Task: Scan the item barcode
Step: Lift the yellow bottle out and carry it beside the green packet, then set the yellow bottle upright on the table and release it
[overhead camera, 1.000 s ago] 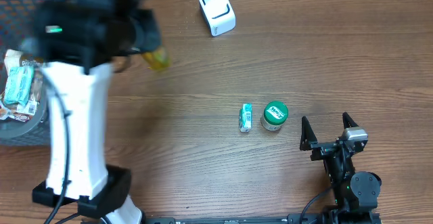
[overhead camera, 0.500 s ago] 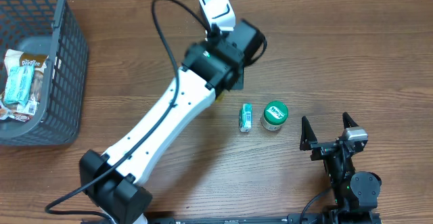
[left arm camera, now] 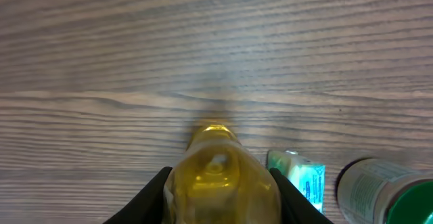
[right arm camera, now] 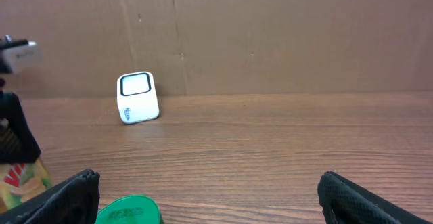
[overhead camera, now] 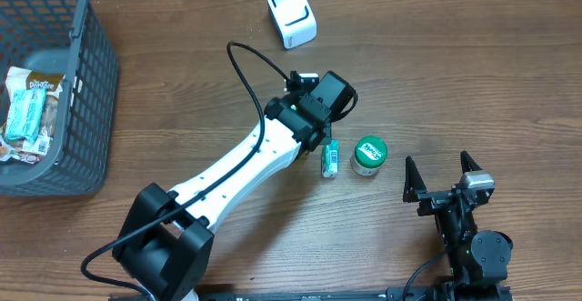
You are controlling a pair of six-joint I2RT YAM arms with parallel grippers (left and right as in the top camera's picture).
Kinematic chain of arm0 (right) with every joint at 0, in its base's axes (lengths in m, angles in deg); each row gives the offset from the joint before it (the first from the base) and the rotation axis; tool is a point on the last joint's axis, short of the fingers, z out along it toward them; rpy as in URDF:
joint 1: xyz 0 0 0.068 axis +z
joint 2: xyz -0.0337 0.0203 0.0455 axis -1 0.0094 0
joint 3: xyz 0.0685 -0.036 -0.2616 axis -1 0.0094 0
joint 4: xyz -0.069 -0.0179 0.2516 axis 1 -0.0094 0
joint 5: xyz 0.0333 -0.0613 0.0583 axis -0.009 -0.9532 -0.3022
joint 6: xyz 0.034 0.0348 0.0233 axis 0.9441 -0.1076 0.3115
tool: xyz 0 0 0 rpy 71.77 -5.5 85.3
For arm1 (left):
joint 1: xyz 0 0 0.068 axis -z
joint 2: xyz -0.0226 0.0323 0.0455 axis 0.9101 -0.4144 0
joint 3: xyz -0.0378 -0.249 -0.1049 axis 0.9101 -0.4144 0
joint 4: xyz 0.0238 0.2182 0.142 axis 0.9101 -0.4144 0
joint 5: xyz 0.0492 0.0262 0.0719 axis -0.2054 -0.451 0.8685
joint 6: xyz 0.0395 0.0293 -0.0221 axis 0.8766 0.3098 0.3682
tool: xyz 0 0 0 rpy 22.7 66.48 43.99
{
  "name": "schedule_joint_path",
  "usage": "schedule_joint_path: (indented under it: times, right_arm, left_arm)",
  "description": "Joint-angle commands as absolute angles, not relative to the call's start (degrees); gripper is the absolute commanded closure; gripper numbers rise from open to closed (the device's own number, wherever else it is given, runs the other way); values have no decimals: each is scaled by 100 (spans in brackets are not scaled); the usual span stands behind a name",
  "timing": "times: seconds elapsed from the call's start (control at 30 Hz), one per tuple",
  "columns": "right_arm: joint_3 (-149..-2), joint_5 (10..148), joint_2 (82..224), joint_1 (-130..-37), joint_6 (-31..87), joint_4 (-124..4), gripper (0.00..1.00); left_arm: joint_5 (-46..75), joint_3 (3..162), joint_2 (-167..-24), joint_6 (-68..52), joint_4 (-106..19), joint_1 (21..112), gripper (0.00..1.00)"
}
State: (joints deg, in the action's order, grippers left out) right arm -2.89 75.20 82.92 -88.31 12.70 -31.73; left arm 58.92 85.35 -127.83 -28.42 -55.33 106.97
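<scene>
My left gripper should next lower the clear yellow bottle onto the bare wood beside the teal box (overhead camera: 330, 158) and then let go of the bottle.
My left gripper (overhead camera: 320, 134) is shut on a clear yellow bottle (left arm camera: 220, 176), which fills the gap between the black fingers (left arm camera: 157, 193) in the left wrist view. The arm hides the bottle from overhead. It hangs low over the wood table, just left of a small teal box (overhead camera: 330, 158) and a green-lidded tub (overhead camera: 369, 155). The white barcode scanner (overhead camera: 292, 15) stands at the back of the table, well away from the bottle. My right gripper (overhead camera: 443, 175) stands open near the front right, with nothing between its fingers.
A dark mesh basket (overhead camera: 91, 74) with packaged snacks stands at the left edge. A brown cardboard wall (right arm camera: 270, 34) runs behind the scanner (right arm camera: 138, 97). The left arm's white link (overhead camera: 245, 169) stretches diagonally across the table's middle.
The left arm has swung from the basket side past the scanner and down to the table's middle beside the teal box, still holding the yellow bottle. The right arm has not moved.
</scene>
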Motion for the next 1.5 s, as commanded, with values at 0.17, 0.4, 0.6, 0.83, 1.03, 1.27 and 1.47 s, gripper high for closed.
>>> schedule_joint_path:
  times: [0.17,0.4,0.6,0.83,1.03,1.27,1.47]
  right_arm:
    - [-228,7511,8246,-8857,1246,-3155,0]
    - [-228,7511,8246,-8857,1248,-3155,0]
    - [-228,7511,8246,-8857,1246,-3155,0]
    - [-228,7511,8246,-8857,1246,-3155,0]
    - [-228,7511,8246,-8857,1246,-3155,0]
    - [-228,7511,8246,-8857,1246,-3155,0]
    - [-228,7511,8246,-8857,1246,-3155,0]
  left_arm:
    - [5610,8107,-12625,-2936,-5264,10721,63]
    - [5381,8067,-12625,-2934,-5242,10719,15]
    - [5270,8185,-12623,-2628,-5214,10710,0]
    - [5265,9388,-12601,-2324,-5933,10708,0]
    - [5318,10386,-12601,-1909,-6641,10692,0]
    - [5497,11770,-12525,-1115,-8040,10220,0]
    - [6393,12262,-12291,-667,-9037,9768,0]
